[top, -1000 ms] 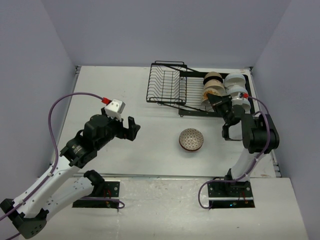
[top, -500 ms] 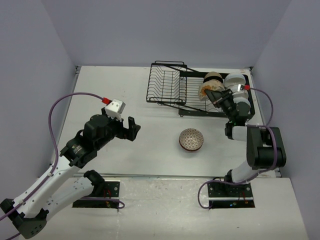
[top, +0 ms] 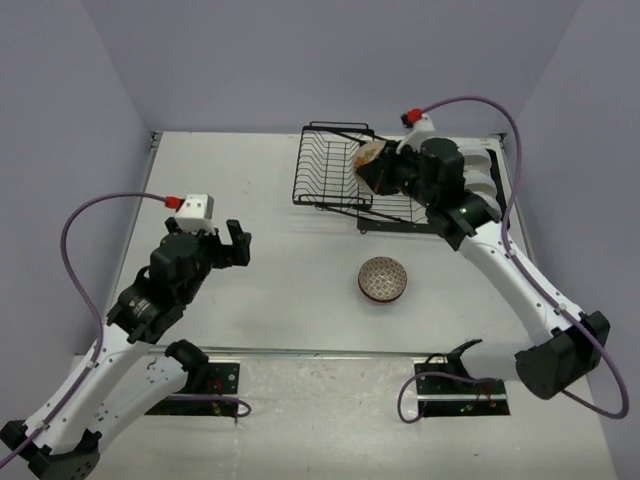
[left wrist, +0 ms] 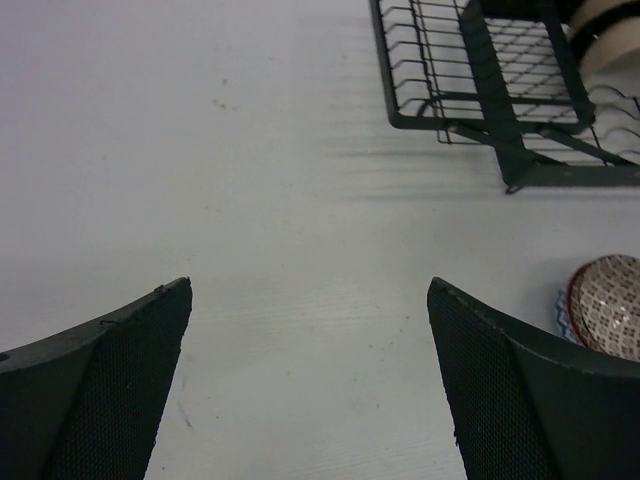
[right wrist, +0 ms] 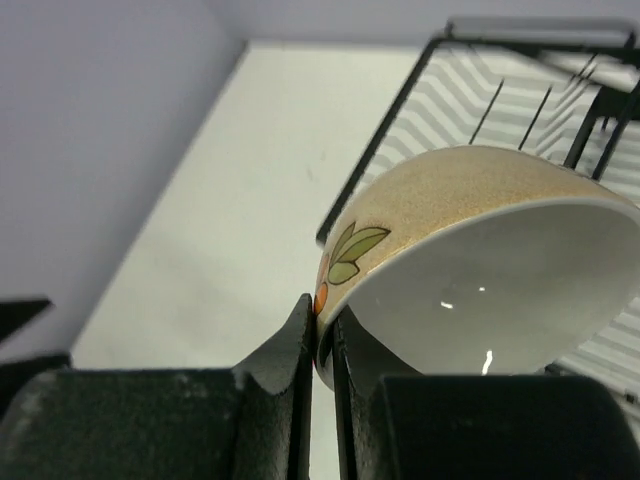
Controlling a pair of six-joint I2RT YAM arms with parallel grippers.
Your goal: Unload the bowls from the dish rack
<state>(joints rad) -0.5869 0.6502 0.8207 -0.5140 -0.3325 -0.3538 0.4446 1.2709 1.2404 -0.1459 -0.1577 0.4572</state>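
Observation:
The table is empty beside the reddish-brown bowl [top: 383,279]. My right gripper should swing back and to the left in the top view next, then lower the tan bowl there.
My right gripper [right wrist: 322,315] is shut on the rim of a tan bowl [right wrist: 470,210] with an orange-and-green floral print and a white inside. It holds that bowl [top: 371,158] tilted in the air over the black wire dish rack [top: 335,170]. A reddish-brown patterned bowl [top: 383,279] sits on the table in front of the rack, with a blue-patterned edge [left wrist: 560,312] showing under it. White bowls [top: 483,172] stand at the rack's right end, partly hidden by the right arm. My left gripper [top: 243,245] hovers open over bare table, well left of the bowls, nothing between its fingers [left wrist: 140,350].
The rack's flat tray [top: 400,205] runs right from the upright slotted section. A cream bowl [left wrist: 610,30] shows in the rack's far part. Grey walls close in the table on the left, back and right. Cables loop off both arms.
The right arm lifted the tan floral bowl out of the rack's right end and swung it left over the upright section. The left arm drew back to the left, still open.

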